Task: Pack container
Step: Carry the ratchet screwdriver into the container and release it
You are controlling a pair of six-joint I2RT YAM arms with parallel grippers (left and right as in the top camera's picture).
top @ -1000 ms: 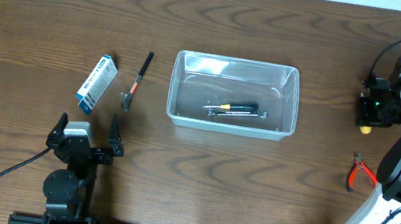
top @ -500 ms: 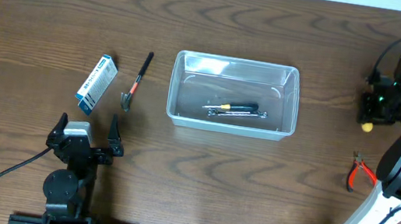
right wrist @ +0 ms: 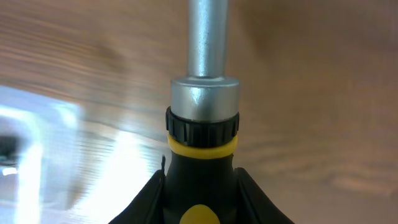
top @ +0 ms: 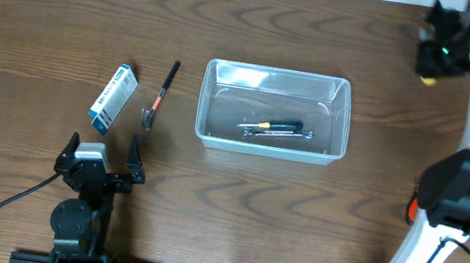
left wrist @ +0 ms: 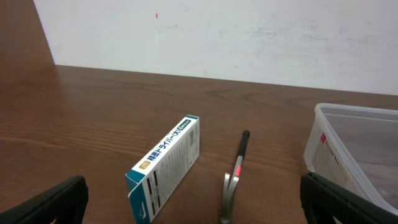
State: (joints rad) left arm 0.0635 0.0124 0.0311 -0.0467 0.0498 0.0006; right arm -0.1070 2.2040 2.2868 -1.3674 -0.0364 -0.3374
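The right gripper swings to the left in the overhead view next, then goes down onto the container's empty bottom (top: 274, 103) beyond the screwdriver and wrench.
The clear plastic container (top: 273, 111) sits mid-table and holds a yellow-and-black screwdriver (top: 277, 125) and a small metal wrench (top: 273, 133). Its corner shows in the left wrist view (left wrist: 357, 158). My right gripper (top: 432, 56) is raised at the far right back, shut on a black-and-yellow tool with a metal shaft (right wrist: 203, 112). My left gripper (top: 99, 166) is open and empty near the front left. A small hammer (top: 159, 98) and a blue-and-white box (top: 113, 98) lie beyond it, also in the left wrist view: hammer (left wrist: 235, 177), box (left wrist: 165, 167).
Red-handled pliers (top: 412, 208) lie at the right, mostly hidden behind my right arm. A white wall runs along the table's back edge (left wrist: 217, 68).
My right gripper has lifted and swung toward the back of the table with the black-and-yellow tool in it. The left arm and the things on the table have not moved.
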